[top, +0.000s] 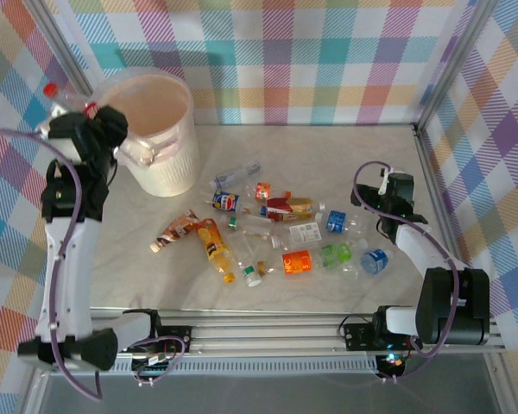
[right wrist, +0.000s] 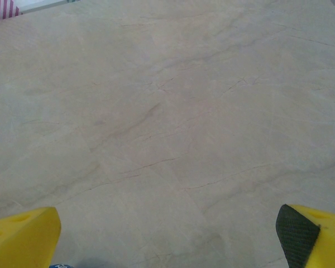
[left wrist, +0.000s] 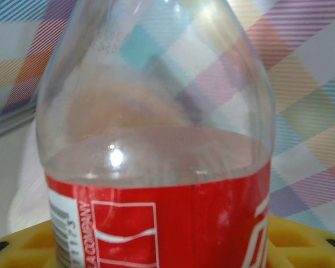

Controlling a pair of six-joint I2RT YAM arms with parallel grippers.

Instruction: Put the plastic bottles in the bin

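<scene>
The clear bottle is still outside the bin's rim, so my left gripper should next swing across above the bin's opening (top: 152,102) beside it, go down and let go.
My left gripper (top: 79,121) is raised at the far left, just left of the bin (top: 155,138), and is shut on a clear bottle with a red label (left wrist: 156,212) and a red cap (top: 50,88). The bottle stands upright between the yellow fingers (left wrist: 22,251). The bin's pinkish rim shows blurred through the bottle. Several more plastic bottles lie in the middle of the table, among them an orange juice bottle (top: 214,247), a blue-labelled one (top: 336,222) and a green one (top: 336,254). My right gripper (top: 388,194) hangs open over bare table (right wrist: 167,139), right of the pile.
The bin stands at the back left against the checked wall. A metal frame post (top: 432,164) runs along the right side next to the right arm. The rail (top: 268,332) borders the table's near edge.
</scene>
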